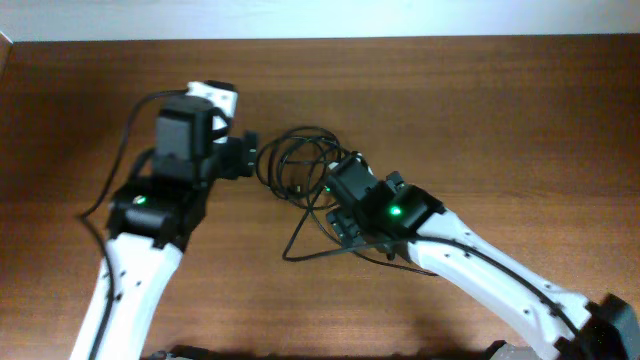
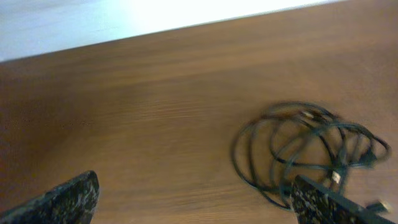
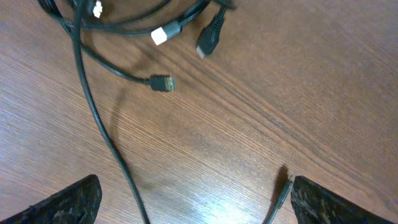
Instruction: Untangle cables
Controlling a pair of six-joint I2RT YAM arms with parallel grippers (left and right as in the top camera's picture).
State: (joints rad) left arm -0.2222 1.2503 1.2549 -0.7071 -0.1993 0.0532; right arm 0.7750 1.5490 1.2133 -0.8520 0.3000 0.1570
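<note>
The coil [image 2: 308, 149] lies beyond my open fingers, so my right gripper will move outward and down onto the cable loop beside the dark plug tip.
A tangle of thin black cables [image 1: 298, 165] lies in loops at the table's middle, with one strand running down toward the front [image 1: 300, 235]. My left gripper [image 1: 243, 155] is open and empty just left of the coil; in the left wrist view the coil [image 2: 308, 149] lies ahead to the right, near my right fingertip. My right gripper [image 1: 340, 195] is open and empty just right of and over the coil's lower edge. The right wrist view shows a strand [image 3: 99, 124] between my fingers, loose plug tips [image 3: 163, 83] and a plug end [image 3: 283, 193] by my right finger.
The brown wooden table [image 1: 480, 110] stretches to all sides. Its far edge meets a white wall [image 2: 124, 18]. Both white arms reach in from the front edge.
</note>
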